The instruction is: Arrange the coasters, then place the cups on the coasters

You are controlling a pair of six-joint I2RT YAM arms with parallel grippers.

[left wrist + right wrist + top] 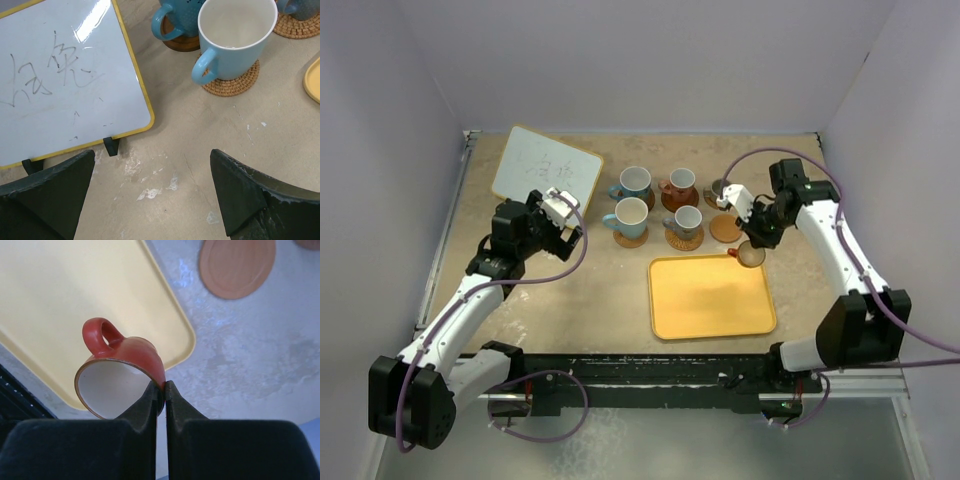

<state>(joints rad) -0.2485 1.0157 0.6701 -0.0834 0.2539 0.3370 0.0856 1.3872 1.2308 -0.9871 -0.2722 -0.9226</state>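
My right gripper is going to carry the reddish cup outward next, over the only empty coaster (725,229) (237,265), which is farther up and to the gripper's left in the top view. Then it will lower the cup and release it.
My right gripper (164,387) is shut on the rim of a reddish cup (125,370), one finger inside it and one outside. The cup hangs tilted over the far right corner of the yellow tray (60,300). From above, this cup (750,254) sits just in front of an empty coaster (725,229). The same empty coaster (237,265) shows in the right wrist view. Two light blue cups (634,182) (629,215), an orange-brown cup (678,185) and a grey cup (686,222) stand on coasters. My left gripper (560,215) is open over bare table, near a light blue cup (235,40) on a woven coaster (235,85).
A whiteboard (546,165) with a yellow frame stands at the back left, and its edge (135,75) is close to my left fingers. The yellow tray (710,297) lies in front of the cups. Another cup (718,189) is half hidden behind my right wrist.
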